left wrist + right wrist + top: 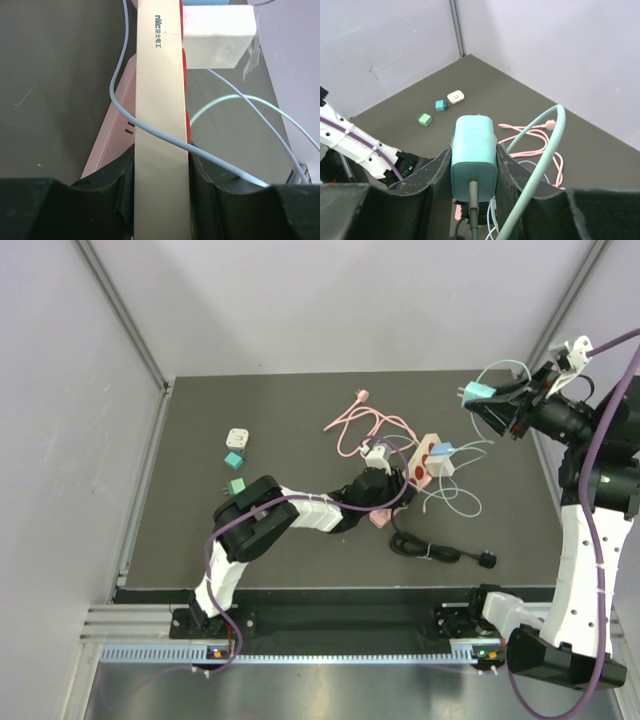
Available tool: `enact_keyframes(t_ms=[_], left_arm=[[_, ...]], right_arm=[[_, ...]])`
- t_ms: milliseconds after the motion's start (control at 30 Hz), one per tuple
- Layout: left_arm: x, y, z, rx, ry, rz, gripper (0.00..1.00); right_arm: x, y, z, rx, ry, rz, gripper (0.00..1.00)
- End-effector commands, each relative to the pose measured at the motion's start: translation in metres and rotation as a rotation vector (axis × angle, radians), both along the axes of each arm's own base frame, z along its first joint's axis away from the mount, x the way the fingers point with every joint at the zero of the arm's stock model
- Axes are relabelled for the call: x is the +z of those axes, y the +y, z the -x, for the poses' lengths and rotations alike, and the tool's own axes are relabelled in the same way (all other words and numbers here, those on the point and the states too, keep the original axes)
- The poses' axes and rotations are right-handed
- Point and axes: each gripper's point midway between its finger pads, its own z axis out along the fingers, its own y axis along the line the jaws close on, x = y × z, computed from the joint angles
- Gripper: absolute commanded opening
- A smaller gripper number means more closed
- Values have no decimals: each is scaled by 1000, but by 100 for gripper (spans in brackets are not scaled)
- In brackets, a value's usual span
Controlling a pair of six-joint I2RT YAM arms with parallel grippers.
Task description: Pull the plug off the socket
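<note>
My right gripper rises next, then lowers the teal plug onto the open tabletop past the white adapter to release it, since it hangs clear of the socket.
The socket (pixel 425 455) is a beige power strip with a red face, lying mid-table. My left gripper (pixel 385 490) is shut on its near end. In the left wrist view the strip (pixel 160 100) stands on edge between the black fingers (pixel 112 195), and a white adapter (pixel 217 42) is still plugged in at its far end. A teal plug (pixel 475 392) hangs in the air at the far right, clear of the socket, with my right gripper (pixel 492 402) shut on it. In the right wrist view the plug (pixel 473 150) sits squeezed between both fingers, its teal cable (pixel 540 145) looping off to the right.
A pink cable (pixel 365 420) lies behind the socket and a black cable (pixel 435 552) in front of it. Pale thin cables (pixel 455 495) trail to the right. Three small adapters (pixel 238 437) (pixel 233 459) (pixel 236 485) sit at the left. A pink block (pixel 112 145) lies beside the strip.
</note>
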Motion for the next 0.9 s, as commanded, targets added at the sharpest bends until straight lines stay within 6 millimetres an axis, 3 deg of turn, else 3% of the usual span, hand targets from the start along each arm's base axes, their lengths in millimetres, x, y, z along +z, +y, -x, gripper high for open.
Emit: enact_keyframes(t_ms=[0, 133, 233, 300, 500, 633, 700, 867], left_arm=[[69, -24, 0, -85, -94, 180, 42], [71, -20, 2, -93, -91, 180, 35], [72, -17, 2, -93, -93, 188, 14], [72, -15, -1, -84, -91, 194, 8], [73, -10, -5, -72, -84, 199, 15], [75, -11, -8, -71, -87, 200, 32], [76, -13, -3, -106, -86, 199, 33], [82, -9, -4, -107, -101, 192, 32]], right_arm=[[37, 2, 13, -8, -114, 4, 0], [59, 7, 22, 5, -168, -6, 0], [77, 12, 31, 34, -201, -25, 0], [91, 16, 38, 56, -217, -32, 0], [122, 23, 55, 98, -278, -49, 0], [126, 23, 55, 97, -278, -52, 0], [126, 19, 52, 62, -250, -57, 0], [123, -16, 17, -197, -282, 62, 0]])
